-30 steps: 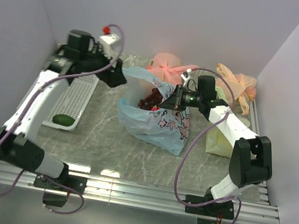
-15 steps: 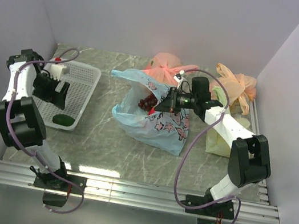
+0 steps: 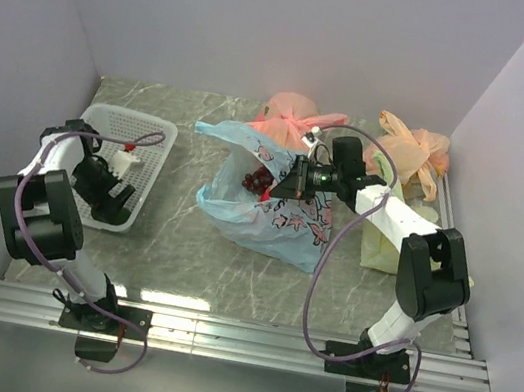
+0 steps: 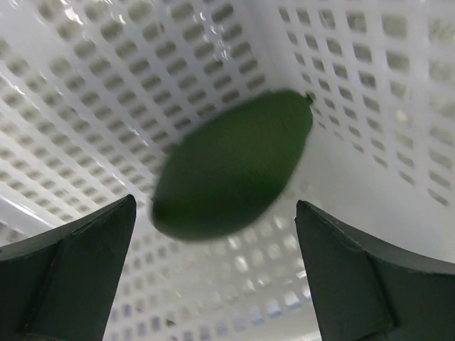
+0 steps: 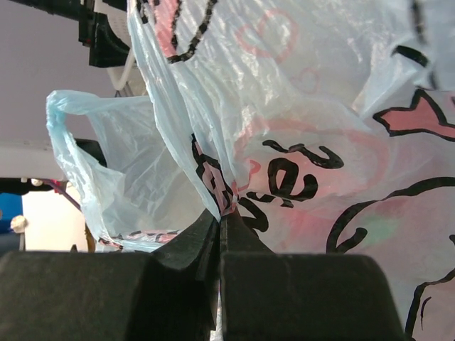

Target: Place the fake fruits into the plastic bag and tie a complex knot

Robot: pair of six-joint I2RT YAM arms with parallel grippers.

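I need to lower my left gripper into the white basket [image 3: 156, 137] with open fingers on both sides of the dark green fruit's middle [image 3: 113, 217], since the fruit is still just beyond the fingers.
The dark green oblong fruit [image 4: 231, 167] lies in the white basket [image 3: 156, 137], just ahead of and between the fingers of my left gripper [image 4: 215, 206]. That gripper [image 3: 112, 195] is open and hangs low over the basket's near end. The light blue plastic bag [image 3: 278, 221] with the floral print lies mid-table with its mouth open. Dark red and purple fake fruits [image 3: 260, 177] show inside. My right gripper [image 3: 286, 188] is shut on the bag's rim, pinching the film [image 5: 226, 202] at its fingertips [image 5: 222, 213]. One loose handle [image 3: 218, 130] sticks out to the left. No knot is in view.
Two tied pink-orange bags [image 3: 291, 115] [image 3: 415, 147] sit along the back wall. A yellow-green bag [image 3: 380, 245] lies under my right arm. Walls close in on the left, back and right, and a metal rail [image 3: 237, 339] runs along the near edge.
My left arm has swung back from the bag's mouth to the basket and come down over the green fruit, still open. My right gripper has kept its hold on the bag's rim, shifting slightly left.
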